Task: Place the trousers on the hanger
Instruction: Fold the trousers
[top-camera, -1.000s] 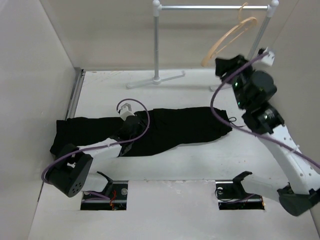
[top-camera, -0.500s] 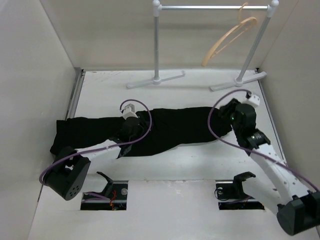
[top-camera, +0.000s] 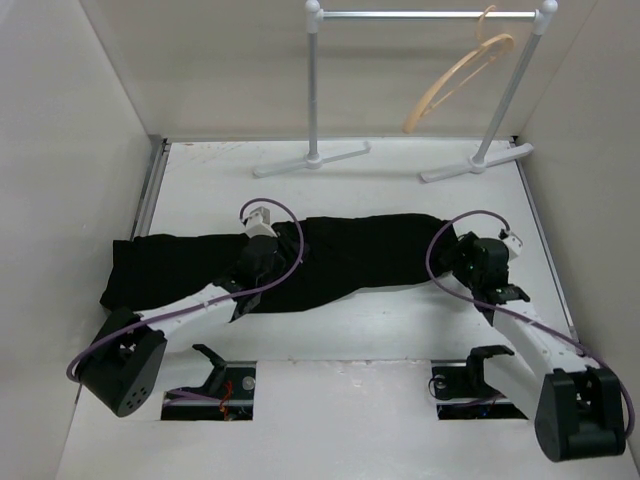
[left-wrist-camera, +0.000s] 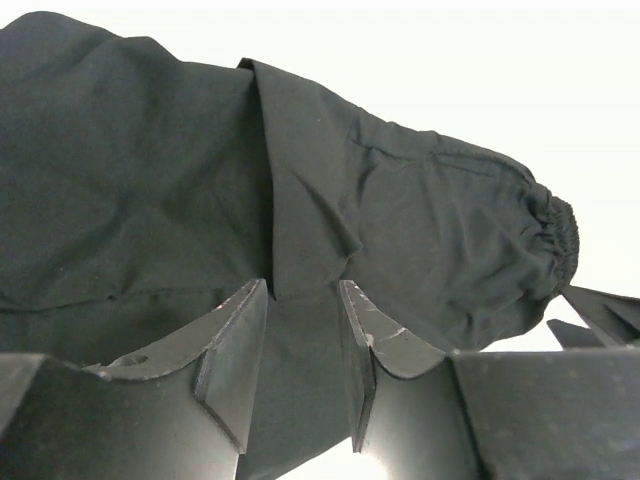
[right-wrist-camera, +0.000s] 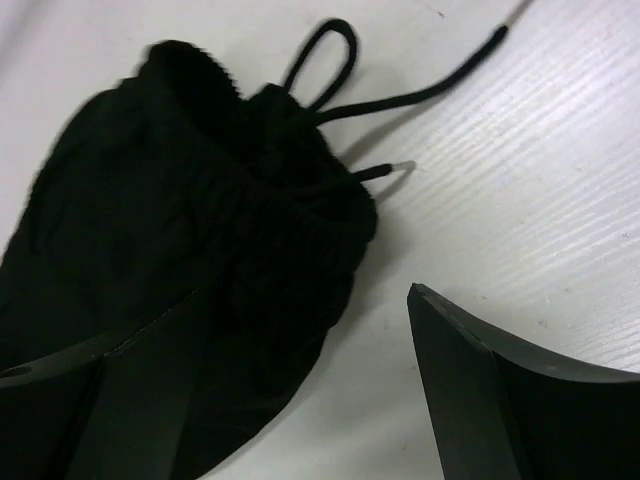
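The open fingers of my right gripper are on both sides of that waistband edge, cloth and bare table, so it will lower onto the near corner of the gathered waistband next and close there.
The black trousers (top-camera: 360, 250) lie flat across the middle of the table, legs to the left and waistband to the right. My left gripper (top-camera: 262, 262) rests on their middle; in the left wrist view its fingers (left-wrist-camera: 240, 335) stand apart with the cloth of the trousers (left-wrist-camera: 400, 200) beneath them. At the waistband end, my right gripper (top-camera: 463, 258) is open. Its left finger lies over the gathered waistband (right-wrist-camera: 200, 210) and its right finger (right-wrist-camera: 450, 350) over bare table beside the drawstring (right-wrist-camera: 400, 100). The tan wooden hanger (top-camera: 458, 78) hangs tilted on the rail at the back right.
The grey rail (top-camera: 420, 15) on white joints stands at the back, its feet (top-camera: 310, 158) on the table. High walls close in the left (top-camera: 70, 150) and right sides. Two cut-outs (top-camera: 210, 385) at the near edge hold the arm bases.
My right arm has come down from beside the hanger to the waistband end of the trousers, and its jaws have opened wide. The left gripper has stayed on the trousers.
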